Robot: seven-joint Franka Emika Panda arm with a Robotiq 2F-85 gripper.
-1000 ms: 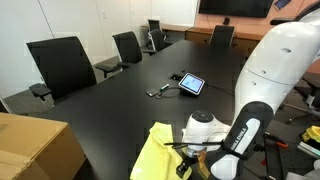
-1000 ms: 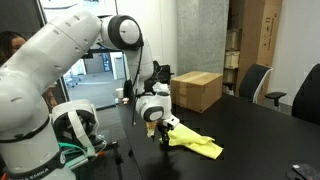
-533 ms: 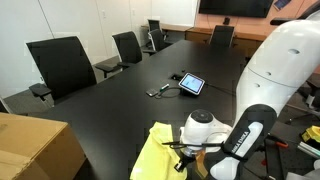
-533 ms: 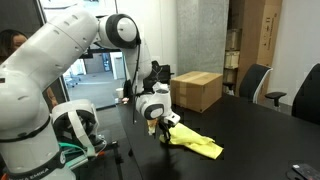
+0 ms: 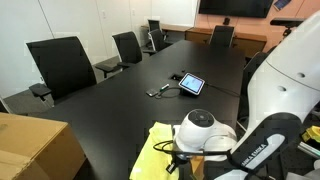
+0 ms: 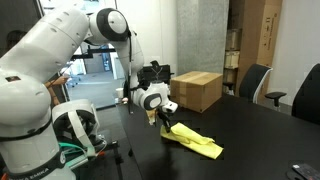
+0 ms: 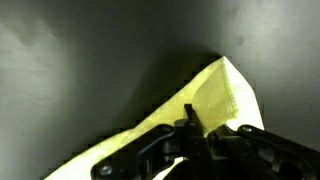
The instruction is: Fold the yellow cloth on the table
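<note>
The gripper will next carry the raised corner of the cloth over toward the cloth's edge by the cardboard box and release it, since that edge lies across the cloth from the gripper.
The yellow cloth (image 5: 153, 152) lies on the black table (image 5: 110, 105) close to the robot's base. It (image 6: 197, 141) shows in both exterior views, stretching away from the arm. My gripper (image 6: 163, 121) is shut on one corner of the cloth, and that corner is raised slightly off the table. In the wrist view the yellow cloth (image 7: 228, 93) rises from between the dark fingers (image 7: 188, 118), with my gripper (image 7: 203, 135) pinched on its edge. The white wrist hides the fingertips in an exterior view (image 5: 198, 131).
A cardboard box (image 5: 35, 148) stands on the table near the cloth, also seen as a box (image 6: 196, 90) behind the arm. A tablet (image 5: 191, 84) with a cable lies mid-table. Black office chairs (image 5: 60, 65) line the table's edge.
The jaws have closed on the cloth's corner. The arm has shifted and raised that corner a little off the table.
</note>
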